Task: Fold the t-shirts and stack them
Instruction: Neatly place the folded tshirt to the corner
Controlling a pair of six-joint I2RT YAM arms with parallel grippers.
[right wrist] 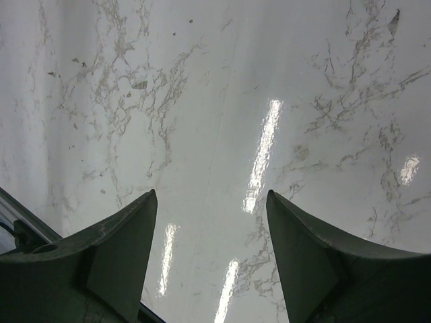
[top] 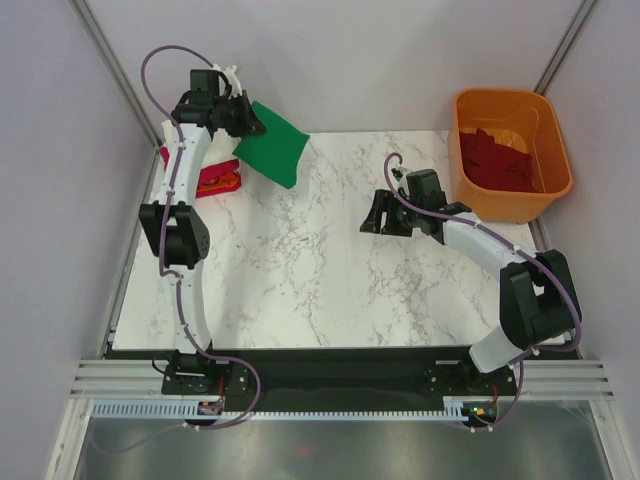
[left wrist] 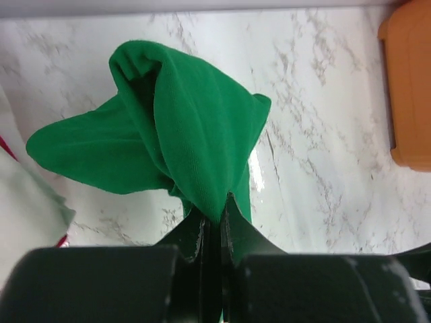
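I will move my left gripper to the left in the top view next and bring the green t-shirt (top: 273, 150) over the cream-white cloth (left wrist: 27, 208), because the t-shirt still hangs beside that stack.
A bright green t-shirt (top: 273, 150) hangs folded over the table's far left corner, pinched at one edge by my left gripper (top: 246, 124). In the left wrist view the green t-shirt (left wrist: 195, 128) droops from the left gripper (left wrist: 214, 207), whose jaws are shut on the cloth. Beside it lie folded red and white t-shirts (top: 218, 179), partly hidden by the left arm, and a cream-white cloth (left wrist: 27, 208) shows at that view's left edge. My right gripper (top: 378, 214) hovers open over bare marble right of centre. The right gripper (right wrist: 210, 202) has nothing between its fingers.
A rigid orange tub (top: 545, 185) stands at the back right with dark red cloth (top: 493, 158) inside; the tub's corner (left wrist: 411, 94) also shows in the left wrist view. The marble table (top: 300, 270) ends at grey walls on the left, right and far sides.
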